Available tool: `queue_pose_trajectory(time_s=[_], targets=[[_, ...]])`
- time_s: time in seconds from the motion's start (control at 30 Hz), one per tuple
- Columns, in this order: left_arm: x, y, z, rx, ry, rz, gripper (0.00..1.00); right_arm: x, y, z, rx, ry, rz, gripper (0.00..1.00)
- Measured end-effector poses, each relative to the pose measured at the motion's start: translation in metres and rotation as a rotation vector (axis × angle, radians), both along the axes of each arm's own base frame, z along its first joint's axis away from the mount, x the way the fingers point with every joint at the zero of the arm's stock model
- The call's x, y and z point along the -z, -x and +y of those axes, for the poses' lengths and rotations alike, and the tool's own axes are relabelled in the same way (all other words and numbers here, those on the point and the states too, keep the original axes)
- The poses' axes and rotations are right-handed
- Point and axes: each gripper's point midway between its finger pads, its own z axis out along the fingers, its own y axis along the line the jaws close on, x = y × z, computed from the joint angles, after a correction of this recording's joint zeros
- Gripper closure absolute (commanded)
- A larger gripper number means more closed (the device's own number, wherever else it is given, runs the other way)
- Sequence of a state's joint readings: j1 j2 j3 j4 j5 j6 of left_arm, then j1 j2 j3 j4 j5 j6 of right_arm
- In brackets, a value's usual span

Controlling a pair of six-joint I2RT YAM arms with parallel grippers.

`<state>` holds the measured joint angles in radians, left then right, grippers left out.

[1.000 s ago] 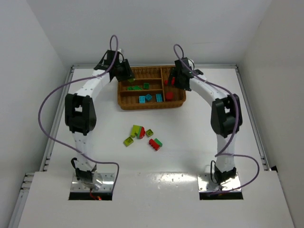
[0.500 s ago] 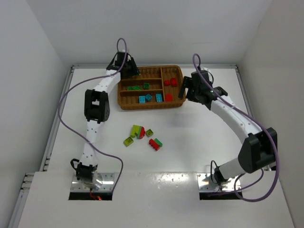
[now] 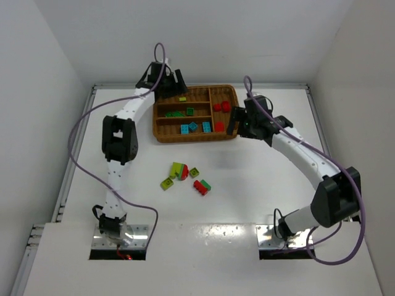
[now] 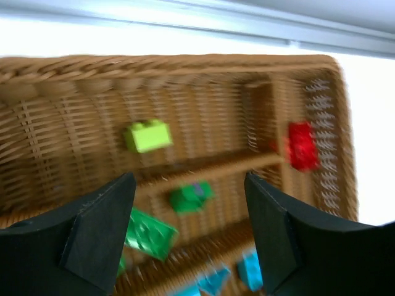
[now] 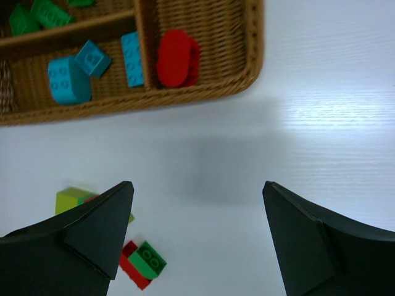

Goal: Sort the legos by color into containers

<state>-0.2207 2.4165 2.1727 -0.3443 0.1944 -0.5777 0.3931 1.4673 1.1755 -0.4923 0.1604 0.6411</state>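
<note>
My right gripper will next move back toward the red-and-green stack and down around the small lime lego [image 3: 194,172] beside it, since the lego lies loose outside the tray [image 3: 197,137].
The wicker tray [image 3: 197,137] stands at the back of the table. Its rear slot holds a lime lego [image 3: 182,98] [image 4: 147,135]. The middle slot has dark green legos [image 3: 179,113] [image 4: 191,197], and the front slot has cyan legos [image 3: 194,127] [image 5: 68,79]. Red legos [image 3: 221,106] [image 5: 178,58] lie in the upright slot. My left gripper [image 3: 174,83] [image 4: 188,182] hangs open and empty above the tray's rear left. By the tray's front right corner my right gripper [image 3: 237,120] [image 5: 197,185] stands open and empty over bare table.
Loose legos lie on the table in front of the tray: lime pieces [image 3: 178,169] [image 5: 74,198], a lime, green and red one [image 3: 194,172], and a red-and-green stack [image 3: 201,185] [image 5: 142,264]. White walls enclose the table at the back and sides.
My left gripper has opened over the tray, and the lime lego now lies in the rear slot. My right arm swung off the upright slot to the tray's front right corner.
</note>
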Motion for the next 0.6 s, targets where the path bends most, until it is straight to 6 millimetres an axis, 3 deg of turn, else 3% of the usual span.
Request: queue_pose_trajectory(time_s=[0.07, 0.2, 0.33, 0.47, 0.6], targets=[[-0.026, 0.015, -0.004, 0.023, -0.013, -0.027, 0.21, 0.004, 0.007, 0.01, -0.052, 0.0, 0.014, 0.14], [-0.084, 0.065, -0.005, 0.044, -0.034, -0.081, 0.21, 0.019, 0.034, 0.056, -0.243, 0.019, 0.055, 0.14], [-0.117, 0.127, 0.018, -0.007, -0.053, -0.105, 0.21, 0.048, 0.071, 0.106, -0.473, 0.064, 0.125, 0.1], [-0.106, 0.177, 0.065, -0.122, -0.088, -0.061, 0.21, 0.086, 0.102, 0.138, -0.666, 0.124, 0.218, 0.11], [-0.077, 0.216, 0.112, -0.241, -0.155, 0.028, 0.21, 0.121, 0.11, 0.146, -0.746, 0.184, 0.287, 0.13]])
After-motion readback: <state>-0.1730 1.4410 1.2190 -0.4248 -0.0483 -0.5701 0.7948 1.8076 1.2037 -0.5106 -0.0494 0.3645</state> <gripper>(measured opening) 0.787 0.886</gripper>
